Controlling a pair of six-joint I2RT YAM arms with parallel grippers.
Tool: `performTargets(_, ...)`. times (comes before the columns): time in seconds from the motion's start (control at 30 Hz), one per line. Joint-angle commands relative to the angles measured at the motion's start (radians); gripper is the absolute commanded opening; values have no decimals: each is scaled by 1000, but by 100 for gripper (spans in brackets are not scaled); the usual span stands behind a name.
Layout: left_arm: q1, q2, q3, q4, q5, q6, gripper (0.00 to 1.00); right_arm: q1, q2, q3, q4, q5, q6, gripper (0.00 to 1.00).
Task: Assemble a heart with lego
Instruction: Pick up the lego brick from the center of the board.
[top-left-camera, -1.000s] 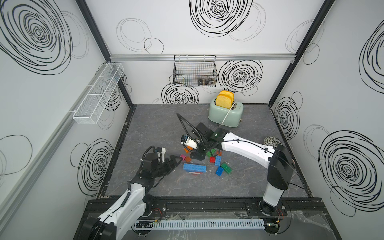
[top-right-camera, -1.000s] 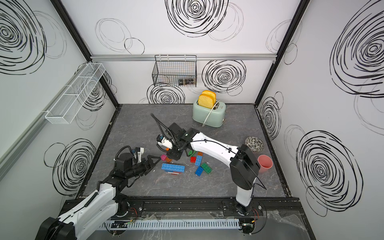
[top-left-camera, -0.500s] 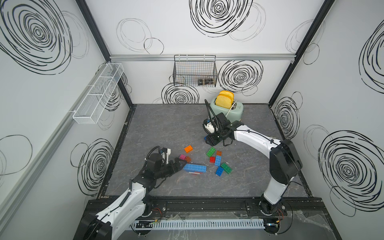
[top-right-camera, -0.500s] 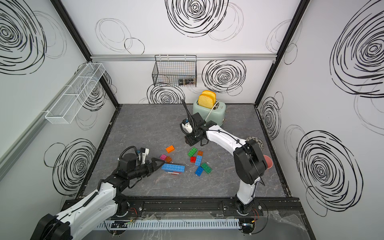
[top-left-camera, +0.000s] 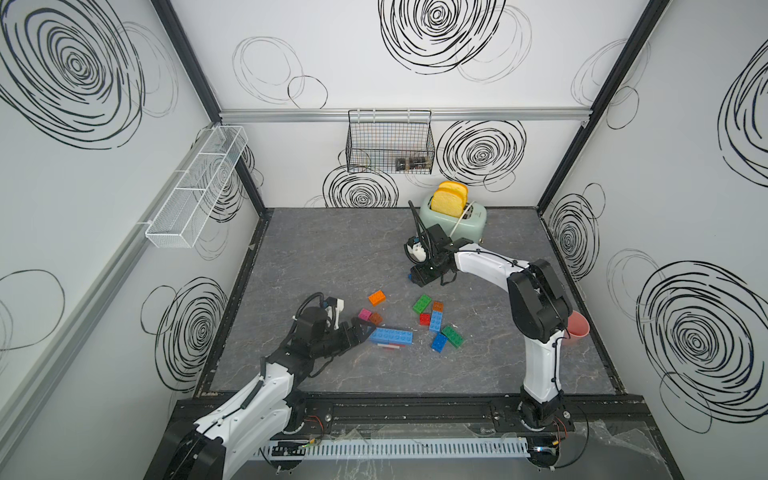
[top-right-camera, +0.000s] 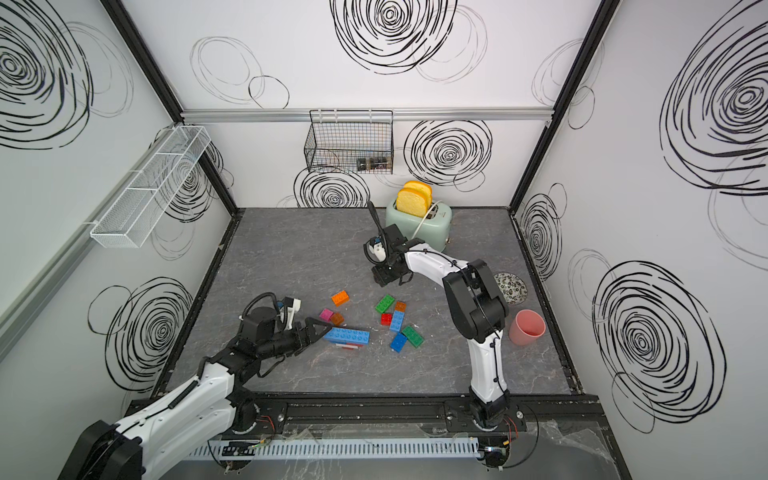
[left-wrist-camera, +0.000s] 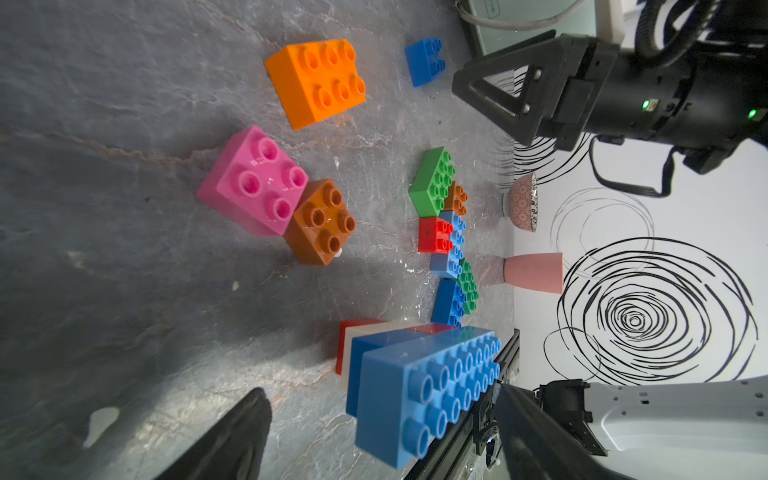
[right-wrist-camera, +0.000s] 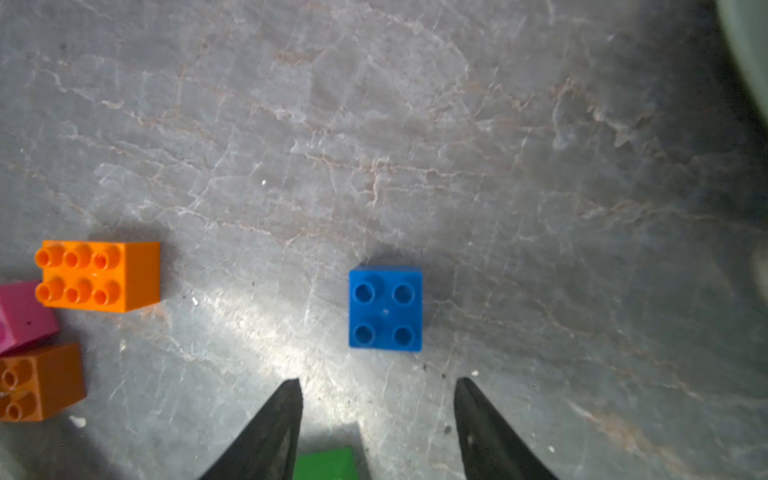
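Observation:
Bare floor surrounds the small square blue brick (right-wrist-camera: 385, 310), so my right gripper moves on and down over it next, one finger down each side of it, and closes.
The lego lies scattered mid-floor. A long blue brick (top-left-camera: 392, 336) sits on a red and white layer. Beyond its left end are pink (top-left-camera: 365, 313), brown (top-left-camera: 375, 319) and orange (top-left-camera: 376, 297) bricks. To the right lies a cluster of green (top-left-camera: 422, 303), red (top-left-camera: 424, 319) and blue (top-left-camera: 436, 321) ones. My left gripper (top-left-camera: 365, 331) is low and open, with the long blue brick's (left-wrist-camera: 428, 395) end between its fingers, not clamped. My right gripper (top-left-camera: 417, 277) hangs open near the toaster. A small square blue brick (right-wrist-camera: 385, 309) lies on the floor just ahead of its fingertips (right-wrist-camera: 295, 384).
A mint toaster (top-left-camera: 453, 222) holding toast stands at the back. A pink cup (top-left-camera: 578, 325) and a patterned bowl (top-right-camera: 510, 284) sit by the right wall. A black wire basket (top-left-camera: 390, 143) hangs on the back wall and a white mesh shelf (top-left-camera: 195, 187) on the left wall.
My right arm swung away from the brick cluster toward the toaster, leaving the orange brick lying free, and its jaws widened. My left gripper edged forward to the long blue brick's end.

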Motion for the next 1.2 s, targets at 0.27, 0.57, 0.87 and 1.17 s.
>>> performTargets(0.27, -3, -1, 7, 25, -25, 0, 89, 3, 118, 116, -24, -61, -44, 59)
performTargets(0.57, -1, 2, -5, 34, -26, -2, 89, 72, 170, 174, -85, 122, -38, 47)
performTargets(0.87, 4, 5, -7, 38, -20, 2, 89, 128, 206, 232, -153, 225, -51, 41)
performTargets(1.17, 5, -1, -11, 38, -23, -1, 89, 130, 198, 244, -176, 209, -58, 42)
